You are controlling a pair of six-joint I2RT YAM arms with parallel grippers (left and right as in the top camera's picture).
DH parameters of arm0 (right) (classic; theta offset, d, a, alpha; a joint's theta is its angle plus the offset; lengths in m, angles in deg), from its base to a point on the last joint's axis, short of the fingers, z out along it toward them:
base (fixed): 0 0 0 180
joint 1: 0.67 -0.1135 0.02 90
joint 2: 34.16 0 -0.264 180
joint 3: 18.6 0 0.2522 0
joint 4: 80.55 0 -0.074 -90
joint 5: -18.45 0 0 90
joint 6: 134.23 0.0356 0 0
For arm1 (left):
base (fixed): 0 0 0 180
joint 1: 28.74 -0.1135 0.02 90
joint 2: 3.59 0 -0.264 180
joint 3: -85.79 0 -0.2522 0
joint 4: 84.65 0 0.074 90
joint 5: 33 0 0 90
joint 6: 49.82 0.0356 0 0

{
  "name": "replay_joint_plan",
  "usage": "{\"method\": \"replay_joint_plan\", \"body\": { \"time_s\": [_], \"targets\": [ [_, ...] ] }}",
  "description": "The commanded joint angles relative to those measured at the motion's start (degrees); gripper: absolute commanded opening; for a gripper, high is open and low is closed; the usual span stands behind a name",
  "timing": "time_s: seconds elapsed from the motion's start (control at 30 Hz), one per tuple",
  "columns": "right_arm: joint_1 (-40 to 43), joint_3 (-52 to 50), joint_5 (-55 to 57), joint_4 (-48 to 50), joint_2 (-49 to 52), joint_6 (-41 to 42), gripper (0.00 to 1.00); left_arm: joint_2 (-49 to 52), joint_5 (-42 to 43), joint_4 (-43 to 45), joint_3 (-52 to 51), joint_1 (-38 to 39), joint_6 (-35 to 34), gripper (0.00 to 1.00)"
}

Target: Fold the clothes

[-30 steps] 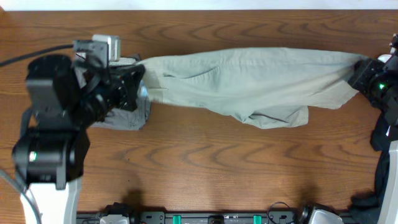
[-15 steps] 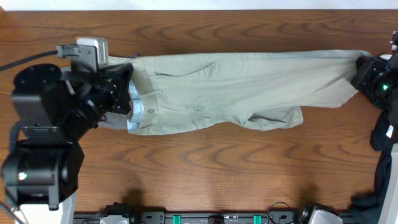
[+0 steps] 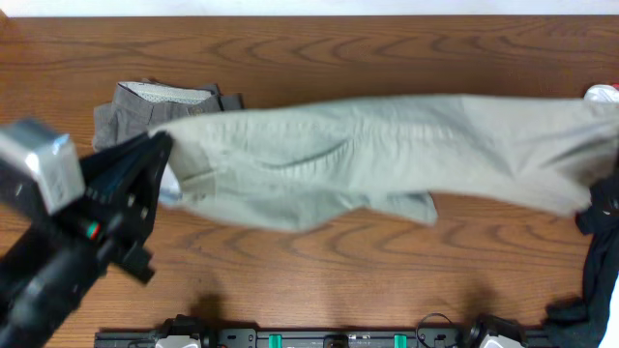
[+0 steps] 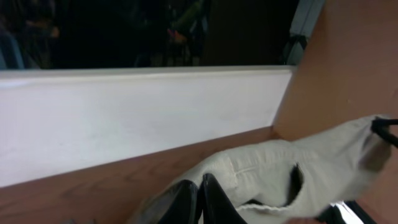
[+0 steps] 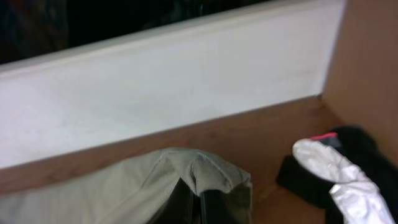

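My left gripper will next carry the waistband end of the shorts outward, lower it and release it on the bare tabletop near the white wall (image 3: 298, 54), which is below and outward of it.
The light khaki-grey shorts (image 3: 387, 155) hang stretched in the air across the table, held at both ends. My left gripper (image 3: 162, 169) is shut on their left waistband end; in the left wrist view the closed fingers (image 4: 199, 198) pinch the khaki cloth (image 4: 273, 174). My right gripper (image 5: 196, 200) is shut on the other end, with cloth (image 5: 124, 186) draped over its fingers; in the overhead view it is hidden at the right edge. The darker grey shorts (image 3: 155, 101) with dotted white lining lie folded on the table at back left.
A black and white garment (image 5: 339, 174) lies at the far right, showing as a white patch (image 3: 602, 94) in the overhead view. A white wall (image 5: 161, 93) borders the table's back edge. Dark cloth (image 3: 600, 251) lies at front right.
The khaki shorts have been lifted off the table and stretched wider. My left arm rose and swung toward the front left, uncovering the darker grey shorts. The right end moved past the right edge.
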Motion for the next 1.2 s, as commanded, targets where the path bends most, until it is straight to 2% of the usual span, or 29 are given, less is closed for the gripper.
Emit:
{"method": "replay_joint_plan", "body": {
  "time_s": [0.0, 0.27, 0.5, 0.7, 0.83, 0.97, 1.13, 1.17],
  "targets": [
    [1.14, 5.03, 4.20, -2.19, 0.57, 0.81, 0.01, 0.61, -1.81, -0.68, 3.17, -0.42, 1.20, 0.06],
    [1.14, 11.13, 9.84, -5.03, 0.68, 2.29, 0.01, 3.06, -1.84, 0.79, 5.11, -0.42, -1.44, 0.06],
    [1.11, 10.95, 9.73, -7.41, 7.32, 2.27, 0.01, 13.94, -1.88, -2.27, 2.62, -0.39, 0.55, 0.06],
    [1.07, 9.88, 1.62, -5.35, 20.70, 0.55, 0.02, 29.77, -1.95, -1.75, 2.38, 2.03, 6.03, 0.06],
    [0.46, 9.88, -5.09, -1.95, 31.93, -0.79, 0.02, 41.48, -6.71, 0.72, 2.38, 5.73, 8.07, 0.06],
    [-1.22, 9.88, -7.45, 5.03, 44.78, -0.74, 0.02, 53.86, -12.70, 6.99, 2.38, 8.28, 8.02, 0.08],
    [-2.86, 9.88, -7.45, 21.31, 59.45, -0.72, 0.04, 68.37, -12.81, 20.92, 2.38, 8.98, 6.01, 0.17],
    [-2.91, 9.88, -7.48, 24.50, 61.75, -0.70, 0.07, 70.47, -12.83, 23.45, 2.43, 8.96, 5.35, 0.32]
  ]
}}
